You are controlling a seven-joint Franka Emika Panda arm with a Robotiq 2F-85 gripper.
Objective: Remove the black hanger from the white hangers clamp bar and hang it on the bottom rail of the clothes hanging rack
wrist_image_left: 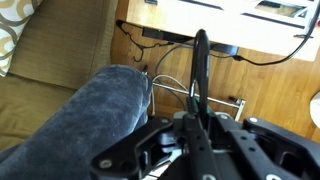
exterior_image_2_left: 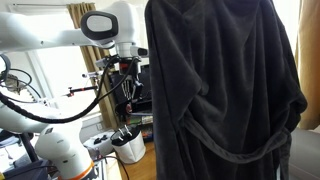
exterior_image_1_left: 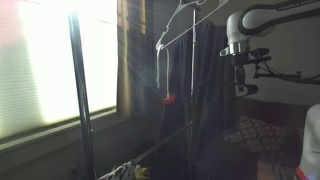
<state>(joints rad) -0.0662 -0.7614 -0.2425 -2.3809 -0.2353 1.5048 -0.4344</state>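
The robot's gripper will next move outward and down toward the rack, over the end of the bottom bar by the robe, and let go of the hanger, since the hanger hangs apart from the robe.
My gripper is shut on the black hanger, a thin black bar that sticks out past the jaws in the wrist view. In an exterior view the gripper hangs to the right of the rack, apart from it, and the hanger juts out sideways. It also shows beside the robe in an exterior view. A white hanger sits at the rack's top and a dark robe hangs behind it. The bottom rail runs low and slanted under the robe.
The rack's dark upright pole stands before a bright window. A small red thing hangs by the robe. The big robe fills an exterior view. A sofa with a patterned cushion, wooden floor and cables lie below.
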